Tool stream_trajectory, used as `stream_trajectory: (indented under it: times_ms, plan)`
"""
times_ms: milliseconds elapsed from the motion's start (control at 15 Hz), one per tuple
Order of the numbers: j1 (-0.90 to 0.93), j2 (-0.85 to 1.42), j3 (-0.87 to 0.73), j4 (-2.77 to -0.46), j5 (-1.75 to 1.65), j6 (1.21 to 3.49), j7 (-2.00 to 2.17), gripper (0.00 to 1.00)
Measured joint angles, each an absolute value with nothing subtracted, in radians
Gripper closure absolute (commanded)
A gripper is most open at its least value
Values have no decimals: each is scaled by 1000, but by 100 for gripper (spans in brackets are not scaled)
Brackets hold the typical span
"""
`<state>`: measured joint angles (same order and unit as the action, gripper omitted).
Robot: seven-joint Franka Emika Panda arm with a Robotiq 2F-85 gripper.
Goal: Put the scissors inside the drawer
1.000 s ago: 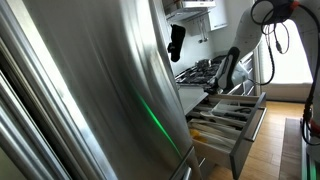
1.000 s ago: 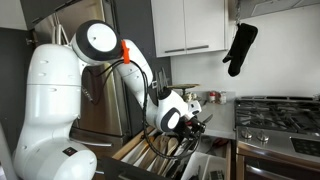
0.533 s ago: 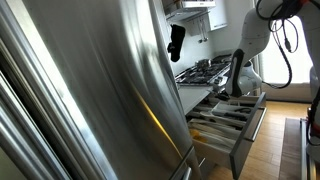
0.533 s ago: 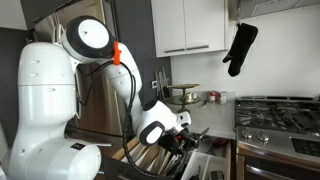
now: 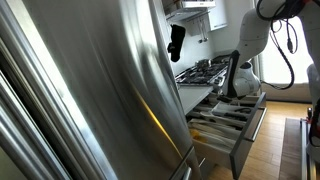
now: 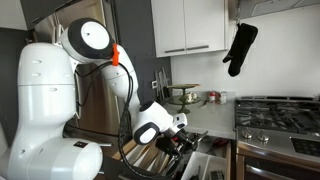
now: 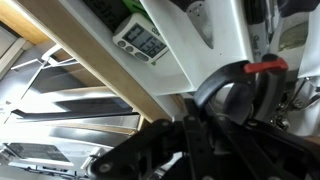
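Observation:
The white tray section (image 7: 208,38) beside the timer is below the gripper, so the gripper will next go down into the open drawer and let go of the scissors there.
My gripper (image 6: 187,143) is low over the open drawer (image 6: 214,166), just below the counter edge. Its dark fingers stand close together on a dark narrow thing that I take for the scissors (image 6: 197,140); their shape is hard to make out. In an exterior view the gripper (image 5: 233,91) hangs over the back of the drawer (image 5: 250,134), which holds a tray of utensils. In the wrist view the gripper (image 7: 190,152) fills the bottom of the picture in shadow. The drawer's tray (image 7: 60,100) lies below the gripper.
A steel fridge (image 5: 90,90) fills the near side. A gas stove (image 6: 280,112) stands beside the drawer, with a black oven mitt (image 6: 240,48) hanging above it. Jars stand on the counter (image 6: 190,96). The robot's white base (image 6: 50,110) is close by.
The arm has come down and in towards the robot's base, bringing the gripper from counter height down into the drawer opening. In the last half second it sank only slightly.

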<state>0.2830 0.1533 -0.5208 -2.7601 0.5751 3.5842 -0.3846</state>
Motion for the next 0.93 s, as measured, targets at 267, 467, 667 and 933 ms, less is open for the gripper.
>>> stream_trajectory:
  times_ms: [267,467,667,933]
  plan:
    - [283,153,-521,-2760,576,3584,-387,91]
    - [283,155,-520,-2760,573,3584,-392,98]
    - [282,178,-518,-2760,568,3583,-436,98]
    - [256,241,-511,-2760,562,3583,-516,98]
